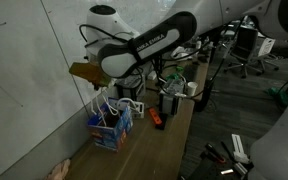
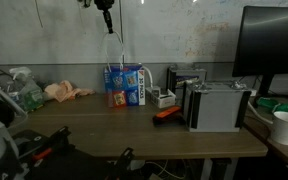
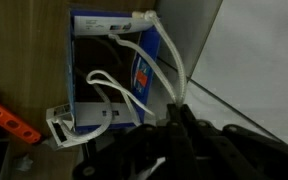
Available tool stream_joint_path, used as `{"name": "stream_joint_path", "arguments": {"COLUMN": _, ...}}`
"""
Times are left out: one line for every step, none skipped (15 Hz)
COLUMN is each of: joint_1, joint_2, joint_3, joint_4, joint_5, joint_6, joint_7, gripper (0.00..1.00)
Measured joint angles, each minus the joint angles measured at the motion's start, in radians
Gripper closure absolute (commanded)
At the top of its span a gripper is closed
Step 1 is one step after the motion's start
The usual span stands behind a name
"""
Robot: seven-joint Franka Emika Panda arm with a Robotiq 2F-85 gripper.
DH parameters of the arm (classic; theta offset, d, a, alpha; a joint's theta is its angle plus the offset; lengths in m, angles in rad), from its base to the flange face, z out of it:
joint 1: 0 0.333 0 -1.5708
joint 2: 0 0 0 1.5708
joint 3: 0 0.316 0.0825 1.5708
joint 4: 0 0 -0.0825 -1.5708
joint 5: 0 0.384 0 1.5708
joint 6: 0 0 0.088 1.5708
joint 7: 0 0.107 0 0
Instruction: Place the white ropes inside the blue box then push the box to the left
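Note:
My gripper needs to move down and across toward the middle of the box's opening first and then open, so that the white ropes still above the blue box (image 1: pixel 112 130) get inside.
The blue box (image 1: pixel 112 130) stands open on the wooden table against the wall; it shows in both exterior views (image 2: pixel 125 85) and in the wrist view (image 3: pixel 109 70). White ropes (image 2: pixel 117 45) hang from my gripper down into the box, with loops lying inside it (image 3: pixel 119 90) and over its rim (image 1: pixel 106 108). My gripper (image 2: pixel 106 14) is well above the box and shut on the upper end of the ropes; the closed fingers show in the wrist view (image 3: pixel 174 108) and in an exterior view (image 1: pixel 92 84).
An orange tool (image 2: pixel 167 113) lies on the table beside the box. A grey metal case (image 2: pixel 216 105), a white cup (image 2: pixel 284 127) and a monitor (image 2: pixel 274 40) stand further along. A crumpled peach-coloured cloth (image 2: pixel 22 90) sits at the other end. The wall is right behind the box.

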Motion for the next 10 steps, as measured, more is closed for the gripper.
{"name": "stream_joint_path", "arguments": {"joint_1": 0.007, "joint_2": 0.027, "joint_3": -0.019, "joint_4": 0.006, "joint_5": -0.015, "joint_6": -0.004, "joint_7": 0.000, "gripper": 0.98}}
{"name": "stream_joint_path", "arguments": {"joint_1": 0.044, "joint_2": 0.048, "joint_3": -0.072, "joint_4": 0.015, "joint_5": 0.002, "joint_6": -0.004, "joint_7": -0.019, "gripper": 0.98}}
{"name": "stream_joint_path", "arguments": {"joint_1": 0.104, "joint_2": 0.059, "joint_3": -0.156, "joint_4": 0.027, "joint_5": 0.036, "joint_6": -0.004, "joint_7": -0.050, "gripper": 0.98}}
{"name": "stream_joint_path", "arguments": {"joint_1": 0.163, "joint_2": 0.070, "joint_3": -0.236, "joint_4": 0.042, "joint_5": 0.067, "joint_6": -0.004, "joint_7": -0.080, "gripper": 0.98}}
{"name": "stream_joint_path", "arguments": {"joint_1": 0.226, "joint_2": 0.081, "joint_3": -0.316, "joint_4": 0.058, "joint_5": 0.101, "joint_6": -0.004, "joint_7": -0.109, "gripper": 0.98}}
{"name": "stream_joint_path", "arguments": {"joint_1": 0.297, "joint_2": 0.091, "joint_3": -0.399, "joint_4": 0.076, "joint_5": 0.142, "joint_6": -0.005, "joint_7": -0.140, "gripper": 0.98}}
{"name": "stream_joint_path", "arguments": {"joint_1": 0.366, "joint_2": 0.099, "joint_3": -0.478, "joint_4": 0.094, "joint_5": 0.185, "joint_6": -0.005, "joint_7": -0.170, "gripper": 0.98}}
{"name": "stream_joint_path", "arguments": {"joint_1": 0.429, "joint_2": 0.106, "joint_3": -0.549, "joint_4": 0.110, "joint_5": 0.227, "joint_6": -0.010, "joint_7": -0.198, "gripper": 0.98}}
{"name": "stream_joint_path", "arguments": {"joint_1": 0.485, "joint_2": 0.113, "joint_3": -0.611, "joint_4": 0.126, "joint_5": 0.264, "joint_6": -0.019, "joint_7": -0.222, "gripper": 0.98}}
{"name": "stream_joint_path", "arguments": {"joint_1": 0.531, "joint_2": 0.121, "joint_3": -0.660, "joint_4": 0.141, "joint_5": 0.297, "joint_6": -0.034, "joint_7": -0.244, "gripper": 0.68}}
